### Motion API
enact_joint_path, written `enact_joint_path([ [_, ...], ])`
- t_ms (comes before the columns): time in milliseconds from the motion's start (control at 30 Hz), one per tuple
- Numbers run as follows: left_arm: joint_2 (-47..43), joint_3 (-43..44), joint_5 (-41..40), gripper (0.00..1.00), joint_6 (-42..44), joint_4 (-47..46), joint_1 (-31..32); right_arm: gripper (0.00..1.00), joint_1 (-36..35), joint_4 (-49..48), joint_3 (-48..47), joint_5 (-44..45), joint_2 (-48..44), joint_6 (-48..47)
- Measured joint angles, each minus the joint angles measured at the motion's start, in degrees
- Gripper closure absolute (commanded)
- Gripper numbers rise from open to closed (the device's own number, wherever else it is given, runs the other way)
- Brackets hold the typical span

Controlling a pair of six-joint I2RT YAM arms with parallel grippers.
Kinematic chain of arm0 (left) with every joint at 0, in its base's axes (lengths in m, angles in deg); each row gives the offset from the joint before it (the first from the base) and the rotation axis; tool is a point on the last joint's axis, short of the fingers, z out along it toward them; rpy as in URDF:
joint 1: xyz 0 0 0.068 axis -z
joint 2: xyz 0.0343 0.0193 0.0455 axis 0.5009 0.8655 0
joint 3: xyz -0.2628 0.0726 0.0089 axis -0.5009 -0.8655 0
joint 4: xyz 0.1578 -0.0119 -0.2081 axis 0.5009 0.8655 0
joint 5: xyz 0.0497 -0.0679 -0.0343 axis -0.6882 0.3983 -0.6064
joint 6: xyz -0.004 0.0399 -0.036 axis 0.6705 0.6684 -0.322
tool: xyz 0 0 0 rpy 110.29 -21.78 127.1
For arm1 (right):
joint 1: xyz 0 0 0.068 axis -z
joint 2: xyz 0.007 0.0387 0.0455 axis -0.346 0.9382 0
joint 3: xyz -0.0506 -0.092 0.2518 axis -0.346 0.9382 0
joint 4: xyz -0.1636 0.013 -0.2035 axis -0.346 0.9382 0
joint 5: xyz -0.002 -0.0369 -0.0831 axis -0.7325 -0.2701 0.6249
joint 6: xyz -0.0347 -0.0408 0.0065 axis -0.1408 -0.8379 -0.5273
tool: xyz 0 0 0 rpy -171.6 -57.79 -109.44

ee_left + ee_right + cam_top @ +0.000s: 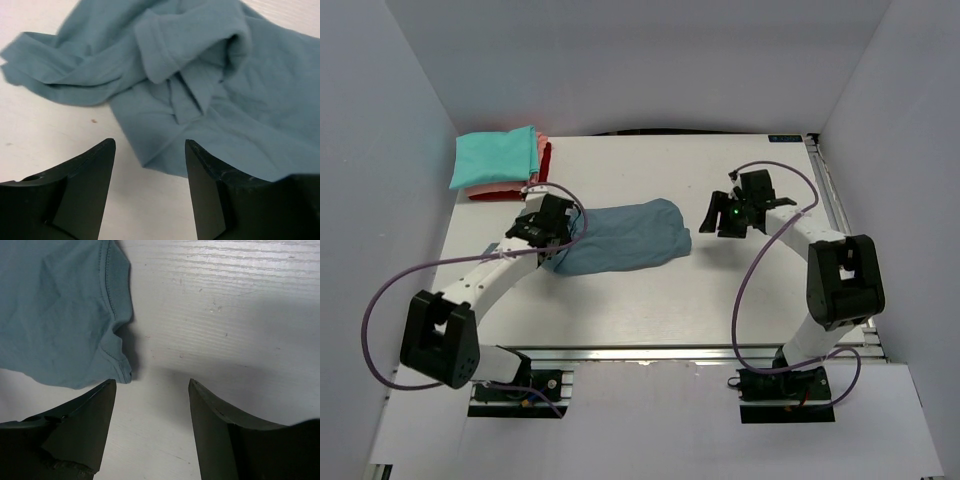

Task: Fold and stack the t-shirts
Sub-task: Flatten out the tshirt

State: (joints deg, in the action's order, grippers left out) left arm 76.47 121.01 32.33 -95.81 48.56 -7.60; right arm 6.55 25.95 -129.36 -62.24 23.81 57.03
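Note:
The left gripper needs to move down and to the right in the top view next, onto the tip of the t-shirt's flap beneath the sleeve point(191, 114), since this tip sticks out toward the gripper's fingers.
A slate-blue t-shirt point(620, 236) lies bunched and partly folded in the middle of the table. In the left wrist view its cloth point(210, 85) is rumpled, with a sleeve and folds showing. My left gripper point(553, 240) hovers at the shirt's left end, open, with bare table between its fingers point(150, 150). My right gripper point(720, 222) is open just to the right of the shirt's right edge point(65, 320), holding nothing. A stack of folded t-shirts point(500, 160), teal on top of salmon-pink and red, sits at the back left corner.
Grey walls enclose the table on the left, back and right. A metal rail point(830, 190) runs along the table's right edge. Purple cables loop from both arms over the near part of the table.

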Motion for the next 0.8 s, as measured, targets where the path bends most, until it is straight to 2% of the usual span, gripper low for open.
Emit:
enact_joint_path([
  [100,-0.6,-0.9,3.4,0.31,-0.1,-3.9,0.0,0.34,0.0,-1.4,0.8,0.1,0.3,0.0],
  [300,3.7,-1.1,6.6,0.32,0.1,-10.3,0.0,0.34,-1.0,-2.7,1.5,0.7,1.0,0.0],
  [800,13.5,-1.1,8.7,0.45,2.5,-15.8,0.2,0.34,-2.0,-4.5,1.8,0.7,1.7,-0.2],
])
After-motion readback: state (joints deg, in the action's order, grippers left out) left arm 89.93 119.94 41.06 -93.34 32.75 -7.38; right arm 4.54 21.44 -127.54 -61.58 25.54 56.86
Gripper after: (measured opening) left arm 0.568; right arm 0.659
